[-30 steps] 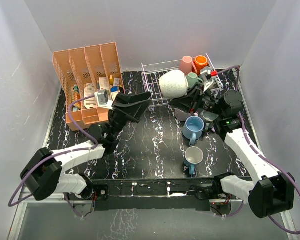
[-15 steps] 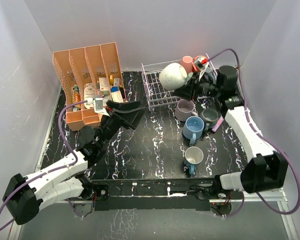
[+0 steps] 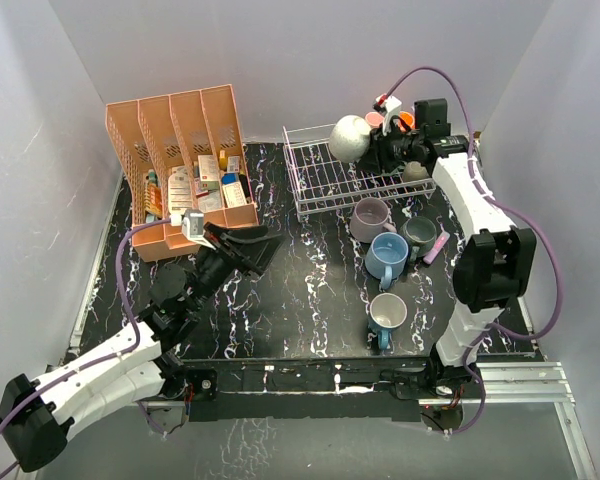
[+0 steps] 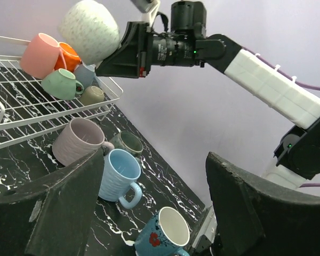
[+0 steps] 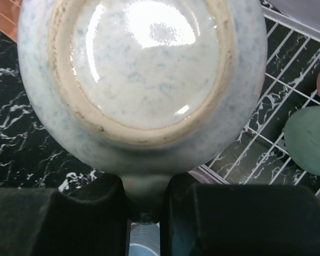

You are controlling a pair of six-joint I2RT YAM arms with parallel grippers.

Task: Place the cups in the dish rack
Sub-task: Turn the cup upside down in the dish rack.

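Note:
My right gripper lowers the cream speckled mug onto the bare rack wires point(image 3: 331, 158) point(image 5: 280, 92) beside the pink mug next and releases the mug's handle, since that spot is empty.
My right gripper point(image 3: 378, 152) is shut on the handle of a cream speckled mug point(image 3: 350, 138) and holds it above the far side of the white wire dish rack point(image 3: 320, 190). The right wrist view shows the mug's base point(image 5: 141, 69) filling the frame, with my right gripper point(image 5: 146, 208) clamped on its handle. Pink point(image 3: 374, 120), orange point(image 3: 405, 120) and other mugs lie in the rack's far right corner. Lilac point(image 3: 370, 218), light blue point(image 3: 388, 258), dark grey point(image 3: 418, 232) and teal point(image 3: 387, 315) mugs stand on the table. My left gripper point(image 3: 255, 245) is open and empty, left of them.
A salmon-pink slotted organizer point(image 3: 170, 150) full of small items stands at the back left. A small pink stick point(image 3: 435, 245) lies right of the dark grey mug. The left wrist view shows green point(image 4: 61, 84) and olive point(image 4: 93, 95) mugs in the rack point(image 4: 21, 106).
My right arm has moved the cream mug down and back, from the rack's front to above its far side. My left arm has drawn back toward the near left.

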